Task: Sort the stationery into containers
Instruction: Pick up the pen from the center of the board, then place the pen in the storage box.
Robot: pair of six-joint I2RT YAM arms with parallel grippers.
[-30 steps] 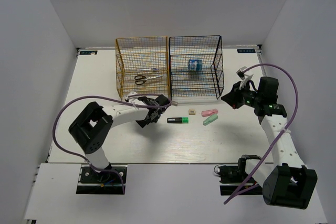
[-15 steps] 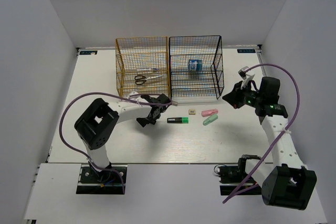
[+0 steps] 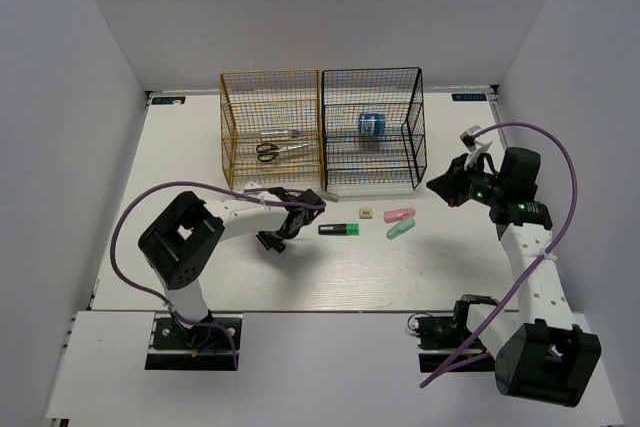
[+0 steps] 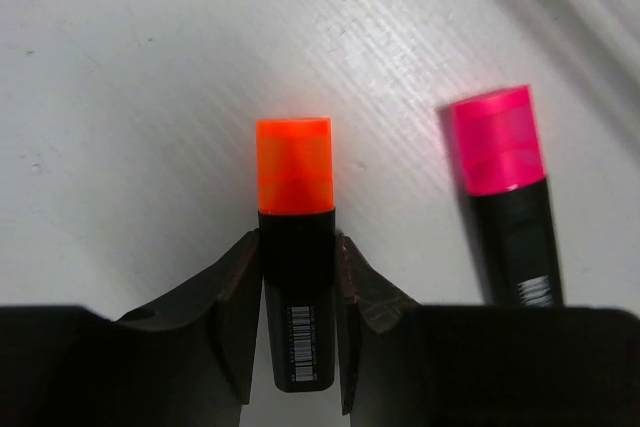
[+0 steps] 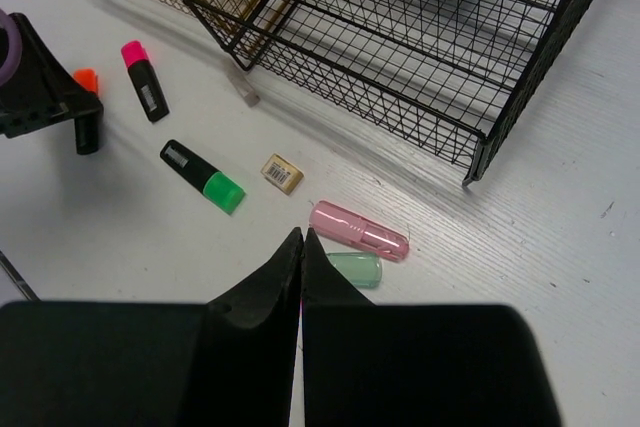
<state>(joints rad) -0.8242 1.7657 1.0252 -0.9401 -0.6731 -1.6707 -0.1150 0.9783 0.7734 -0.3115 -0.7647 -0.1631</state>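
My left gripper is next going to lift the orange-capped marker, carry it outward over the yellow rack's front section (image 3: 274, 169) and let it go, because the yellow rack (image 3: 270, 73) is open outward of the gripper.
My left gripper (image 4: 297, 242) is low on the table in front of the yellow rack (image 3: 270, 73). It is shut on the black body of an orange-capped marker (image 4: 295, 162) that lies flat. A pink-capped marker (image 4: 500, 197) lies just to its right. A green-capped marker (image 3: 340, 230), a beige cube (image 3: 367, 213), a pink oblong piece (image 3: 400, 215) and a mint one (image 3: 398, 230) lie before the black rack (image 3: 372, 71). My right gripper (image 5: 301, 235) is shut and empty, raised above the pink and mint pieces. Scissors (image 3: 275, 151) lie in the yellow rack. A blue roll (image 3: 371, 125) sits in the black rack.
A small greyish stick (image 5: 242, 85) lies at the front corner where the two racks meet. The racks stand side by side at the back middle. White walls close in the table on the left, right and back.
My left gripper has shifted a little toward the near left over the table. My right gripper has drifted slightly to the right.
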